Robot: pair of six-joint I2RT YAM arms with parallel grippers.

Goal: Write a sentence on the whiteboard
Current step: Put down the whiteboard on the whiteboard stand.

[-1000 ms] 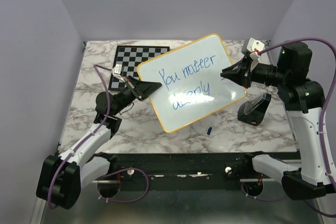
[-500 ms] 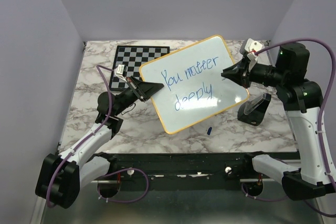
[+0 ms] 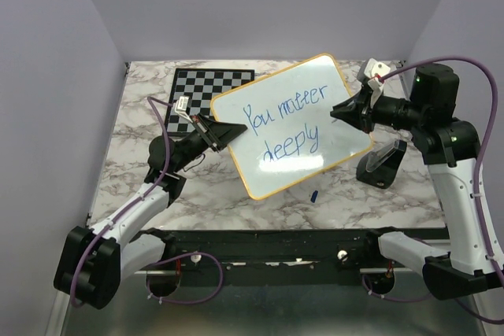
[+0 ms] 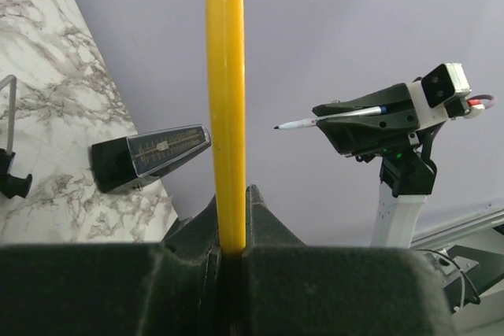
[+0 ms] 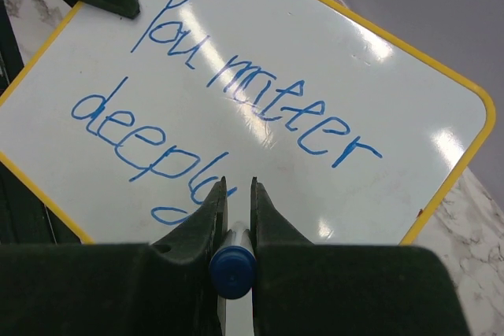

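Note:
The blue sentence is finished, so the robot's left gripper will next lower the whiteboard onto the wire stand on the tabletop and let go of its yellow edge.
The whiteboard (image 3: 346, 116), white with a thin yellow frame, is held tilted above the table. My left gripper (image 3: 230, 130) is shut on its left edge; the left wrist view shows the yellow frame (image 4: 225, 100) edge-on between the jaws. The sentence (image 3: 283, 123) in blue reads "You matter deeply" in two lines, also in the right wrist view (image 5: 236, 108). My right gripper (image 3: 340, 111) is shut on a blue marker (image 5: 232, 269), its tip pointing at the board's right part, a little off the surface. From the left wrist view the marker (image 4: 315, 122) sticks out of the right gripper.
A black-and-white chessboard (image 3: 197, 88) lies on the marble table (image 3: 134, 108) behind the whiteboard. A black metronome (image 3: 381, 164) sits at the right under my right arm. A small blue marker cap (image 3: 313, 194) lies near the front edge. Lilac walls surround the table.
The word "deeply" was finished. My right gripper with the marker has moved slightly down. The left gripper still holds the board, which shifted slightly.

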